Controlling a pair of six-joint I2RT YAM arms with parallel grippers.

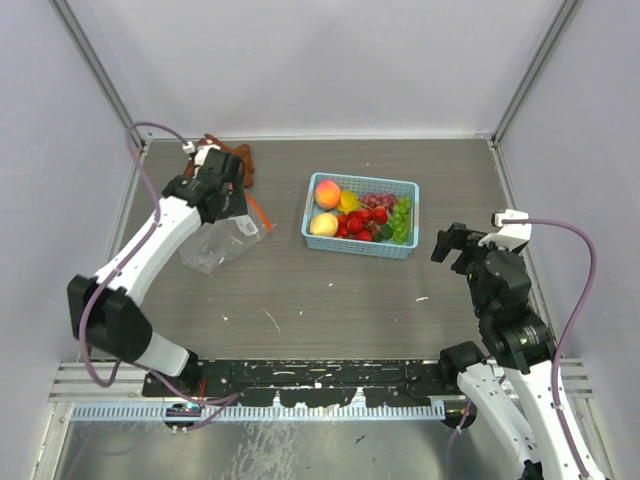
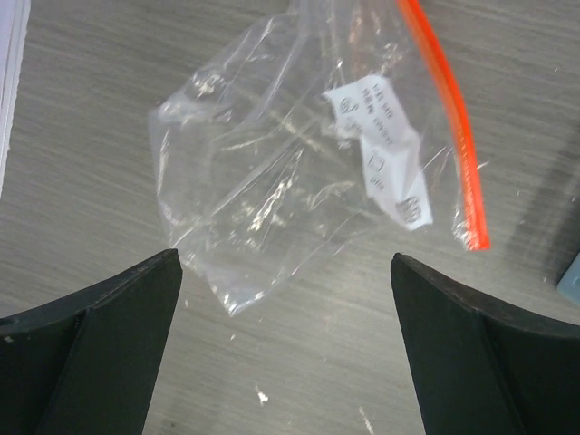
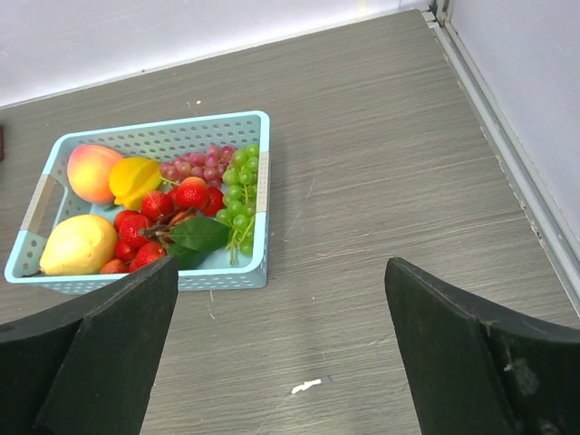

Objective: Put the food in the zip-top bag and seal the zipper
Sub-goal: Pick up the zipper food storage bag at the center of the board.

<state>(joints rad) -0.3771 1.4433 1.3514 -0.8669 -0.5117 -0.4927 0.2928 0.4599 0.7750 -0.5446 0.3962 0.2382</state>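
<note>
My left gripper lowers to the right in the top view next, onto the orange-red zipper beside the bag's label. The zipper lies below the gripper on that side.
The clear zip-top bag lies crumpled on the table at the left, empty, with its orange-red zipper on its right side. In the left wrist view the bag, its white label and the zipper lie just ahead of my open, empty left gripper. No slider tab shows. The food sits in the light-blue basket: a peach, yellow pieces, strawberries, purple grapes and green grapes. My right gripper is open and empty, right of the basket.
A brown cloth lies at the back left, behind my left gripper. Grey walls close in the table on three sides. My right gripper is near the right wall. A small white scrap lies on the table.
</note>
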